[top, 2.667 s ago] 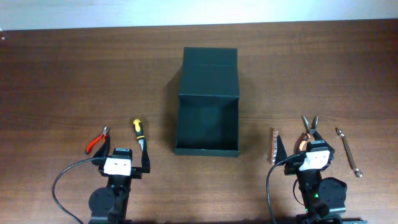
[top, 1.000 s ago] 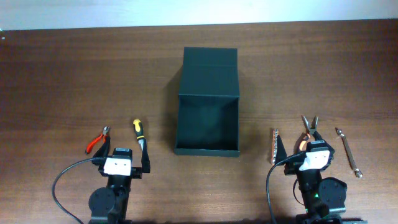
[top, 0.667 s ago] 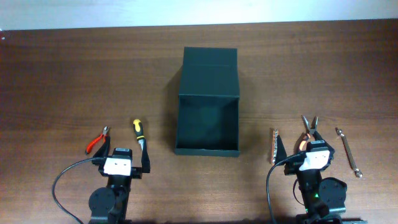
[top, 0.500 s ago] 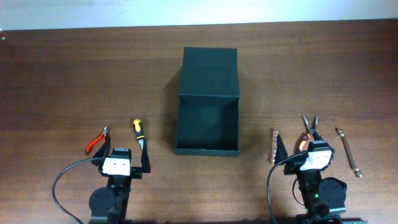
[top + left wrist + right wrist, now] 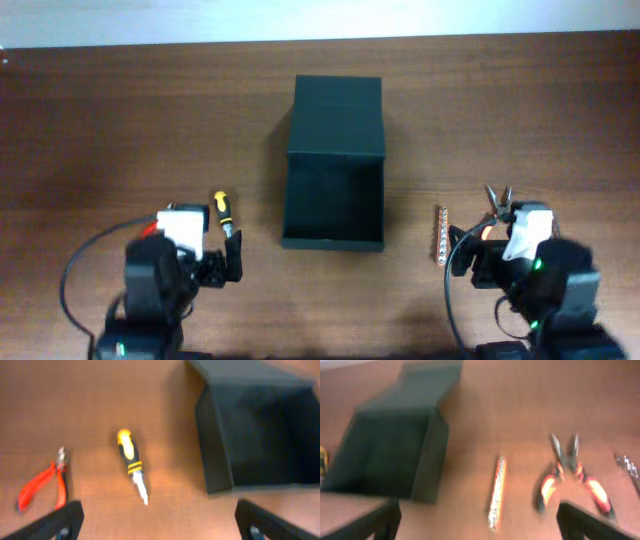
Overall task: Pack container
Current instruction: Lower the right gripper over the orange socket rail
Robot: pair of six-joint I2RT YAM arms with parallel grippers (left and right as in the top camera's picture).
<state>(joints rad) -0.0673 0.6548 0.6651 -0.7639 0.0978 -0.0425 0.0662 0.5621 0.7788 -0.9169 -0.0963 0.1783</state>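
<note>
Next, my open right gripper will move down with a finger along each side of the orange bar and close on the bar's middle (image 5: pixel 442 237) (image 5: pixel 497 493), since bare tabletop is on both sides of the bar.
The dark green-black container (image 5: pixel 333 205) lies open at the table's middle, its flat lid (image 5: pixel 338 100) folded back on the far side. It looks empty. It also shows in the left wrist view (image 5: pixel 260 435) and the right wrist view (image 5: pixel 385 455). My left gripper (image 5: pixel 205 262) is open and empty, above the table near a yellow-black screwdriver (image 5: pixel 131 460) and red pliers (image 5: pixel 42 485). My right gripper (image 5: pixel 490 255) is open and empty, above an orange bar (image 5: pixel 496 491) and orange-handled pliers (image 5: pixel 570 475).
The screwdriver (image 5: pixel 222 208) lies left of the container, the orange bar (image 5: pixel 440 235) and orange-handled pliers (image 5: pixel 497 200) lie right of it. A silver wrench (image 5: pixel 627 466) shows at the right wrist view's edge. The red pliers are mostly hidden under the left arm overhead.
Both arms have risen from their resting pose; the left shifted left, the right shifted right, now covering the wrench overhead. No tool or the container has moved.
</note>
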